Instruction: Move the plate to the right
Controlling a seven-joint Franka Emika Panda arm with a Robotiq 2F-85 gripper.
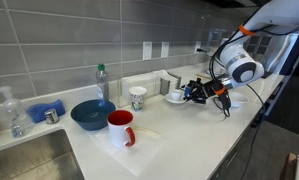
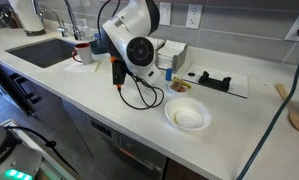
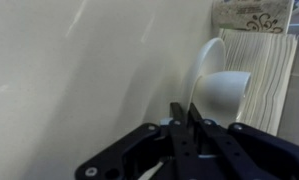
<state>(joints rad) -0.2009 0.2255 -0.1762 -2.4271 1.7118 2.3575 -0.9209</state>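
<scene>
The plate [image 1: 175,98] needs to go down next onto the white counter just below, and my gripper needs to keep it level because a cup stands on top. Then my gripper should release the plate's near rim.
The plate [image 1: 175,98] is a small white saucer on the white counter near the backsplash, with a white cup-like piece standing on it. In the wrist view I see the plate [image 3: 202,62] edge-on, its thin rim running in between my two fingers. My gripper [image 1: 193,92] reaches it from the side, and its black fingers [image 3: 189,115] are closed to a narrow gap on the rim. In an exterior view the arm's wrist [image 2: 139,50] hides the gripper and most of the plate.
A dark-blue bowl [image 1: 92,113], a red mug [image 1: 120,128] and a patterned cup [image 1: 137,97] stand further along the counter towards the sink [image 1: 24,160]. A deeper white bowl [image 2: 187,115] sits near the front edge. A stack of napkins [image 3: 264,70] lies right behind the plate. A black cable [image 2: 139,100] hangs from the wrist.
</scene>
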